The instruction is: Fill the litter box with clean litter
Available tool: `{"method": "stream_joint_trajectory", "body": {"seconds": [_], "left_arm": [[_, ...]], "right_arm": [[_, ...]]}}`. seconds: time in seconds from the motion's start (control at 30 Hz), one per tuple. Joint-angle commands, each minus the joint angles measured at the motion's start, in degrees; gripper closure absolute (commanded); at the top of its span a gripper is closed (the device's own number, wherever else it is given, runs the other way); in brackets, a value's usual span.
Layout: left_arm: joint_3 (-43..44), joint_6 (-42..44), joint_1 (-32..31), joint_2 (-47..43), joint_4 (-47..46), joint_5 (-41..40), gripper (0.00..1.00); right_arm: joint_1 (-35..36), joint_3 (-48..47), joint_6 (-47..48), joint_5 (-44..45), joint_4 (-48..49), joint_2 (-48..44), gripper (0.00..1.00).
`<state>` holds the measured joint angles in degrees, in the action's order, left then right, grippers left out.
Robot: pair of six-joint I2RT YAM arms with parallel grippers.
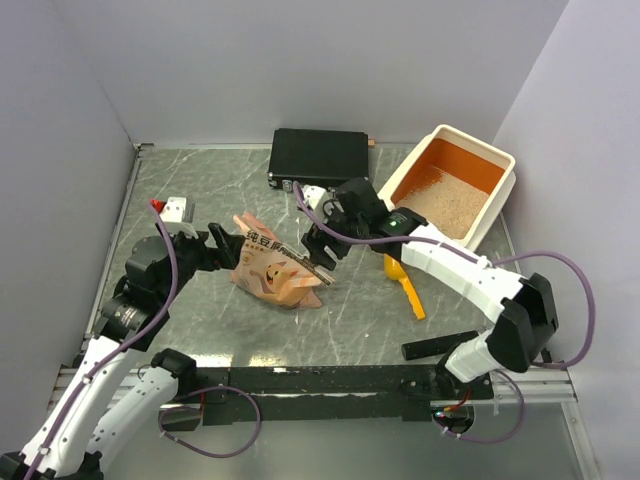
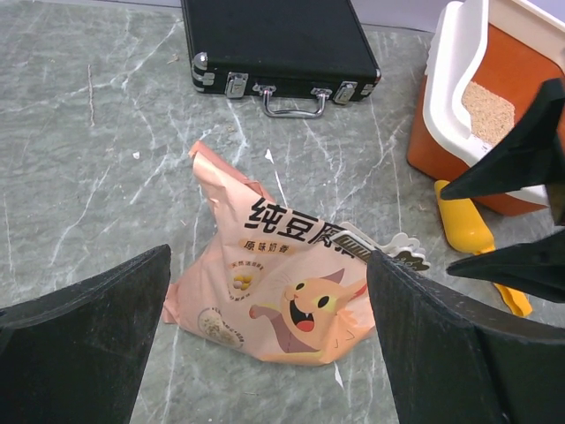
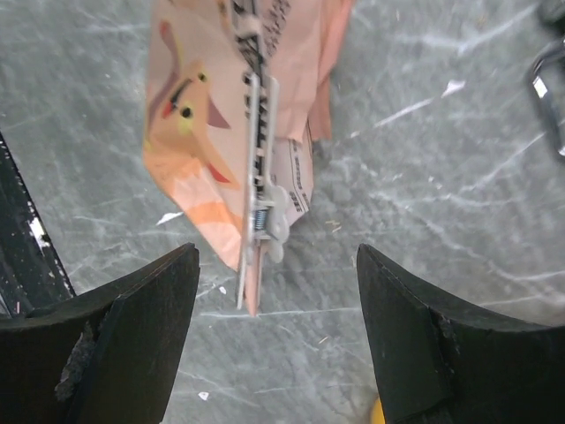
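My right gripper should go down and over toward the bag next, with its open fingers on both sides of the white clip's spring end [image 1: 323,275] [image 3: 266,217], because that clip keeps the top of the bag shut.
The litter box [image 1: 500,200] stands at the back right, orange outside and inside with a cream rim, with beige clean litter [image 1: 440,205] covering part of its floor. The left wrist view shows the box [image 2: 450,79] and litter [image 2: 488,110] too. A crumpled orange-pink printed bag [image 1: 272,270] lies mid-table, its top held shut by a long clip [image 3: 260,177]. My left gripper [image 1: 222,248] is open at the bag's left side; in its own view [image 2: 265,344] the bag [image 2: 282,283] lies between its fingers. My right gripper [image 1: 322,243] is open and empty, over the bag's clipped end [image 3: 278,336].
A flat black case [image 1: 320,155] lies at the back centre. A yellow-orange scoop [image 1: 403,283] lies right of the bag, near the litter box. A black bar [image 1: 440,347] lies near the right arm's base.
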<state>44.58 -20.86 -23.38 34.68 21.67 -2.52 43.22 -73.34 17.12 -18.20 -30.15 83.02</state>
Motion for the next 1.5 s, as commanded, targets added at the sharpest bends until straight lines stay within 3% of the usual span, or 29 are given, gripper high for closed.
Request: {"method": "stream_joint_trajectory", "body": {"seconds": [0.0, 0.3, 0.87, 0.93, 1.03, 1.07, 1.13, 1.3, 1.47], "left_arm": [[-0.2, -1.3, 1.5, 0.7, -2.4, 2.1, 0.03], [-0.1, -1.3, 2.5, 1.6, -2.4, 2.7, 0.03], [-0.1, -1.6, 3.2, 1.7, -2.6, 3.1, 0.03], [-0.2, -1.6, 3.2, 1.6, -2.7, 3.1, 0.03], [-0.2, -1.6, 3.2, 1.7, -2.7, 3.2, 0.03], [-0.2, -1.6, 3.2, 1.7, -2.6, 3.3, 0.03], [-0.2, -1.6, 3.2, 1.7, -2.6, 3.4, 0.03], [-0.2, -1.6, 3.2, 1.5, -2.7, 3.6, 0.03], [-0.1, -1.7, 3.2, 1.4, -2.7, 4.0, 0.03]], "right_arm": [[-1.3, 0.7, -2.0, -4.0, 4.3, 1.5, 0.22], [-1.6, 0.7, -2.9, -9.7, 4.8, 4.8, 0.27], [-1.6, 0.6, -3.1, -6.7, 4.8, 7.9, 0.36], [-1.6, 0.8, -3.2, -6.9, 5.3, 7.9, 0.4], [-1.6, 0.9, -3.4, -6.4, 5.0, 8.2, 0.65], [-1.6, 0.8, -3.4, -6.2, 4.8, 8.4, 0.82], [-1.6, 1.4, -4.0, -4.3, 5.1, 8.0, 1.0], [-1.5, 4.8, -5.3, -1.6, 6.1, 1.8, 1.0], [-1.6, 5.5, -8.9, 7.1, -0.3, -6.5, 1.0]]}}
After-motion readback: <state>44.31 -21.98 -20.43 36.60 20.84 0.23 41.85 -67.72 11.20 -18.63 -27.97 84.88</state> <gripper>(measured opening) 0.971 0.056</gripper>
